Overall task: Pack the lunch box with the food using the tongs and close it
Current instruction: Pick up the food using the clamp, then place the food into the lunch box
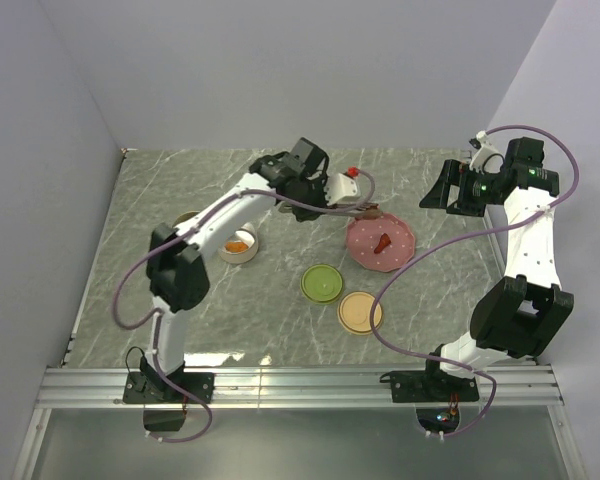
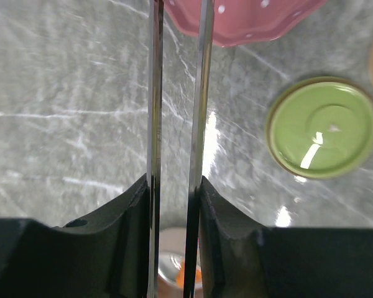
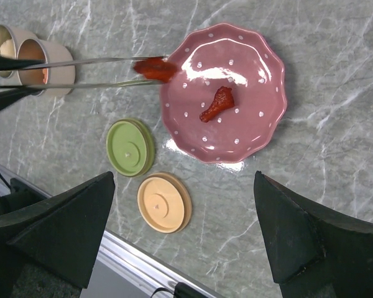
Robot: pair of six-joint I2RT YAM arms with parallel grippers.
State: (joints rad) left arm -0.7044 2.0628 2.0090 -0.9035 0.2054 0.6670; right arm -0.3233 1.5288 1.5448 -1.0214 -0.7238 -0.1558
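Observation:
The left gripper brings the pinched red-orange chunk left in the top view and back, over the cup with orange food (image 1: 238, 244) (image 2: 173, 262), next. It releases the chunk there where space remains.
My left gripper (image 2: 174, 184) is shut on the tongs (image 2: 154, 112), with one slim silver arm against each finger. In the right wrist view the tongs (image 3: 93, 72) reach in from the left and pinch a red-orange chunk (image 3: 154, 68) over the left rim of the pink dotted plate (image 3: 255, 118). A second red chunk (image 3: 217, 104) lies in the middle of the plate. The lunch box shows as two round beige cups: one (image 3: 46, 65) with orange food inside, and one (image 3: 6, 40) holding a pale ball. My right gripper (image 3: 184, 180) hangs open above the table, holding nothing.
A green lid (image 3: 130, 148) and an orange lid (image 3: 165, 203) lie flat on the marble table, near the front of the plate. The metal rail of the table's near edge (image 3: 130, 261) runs below them. From above, the plate (image 1: 395, 250) lies between the two arms.

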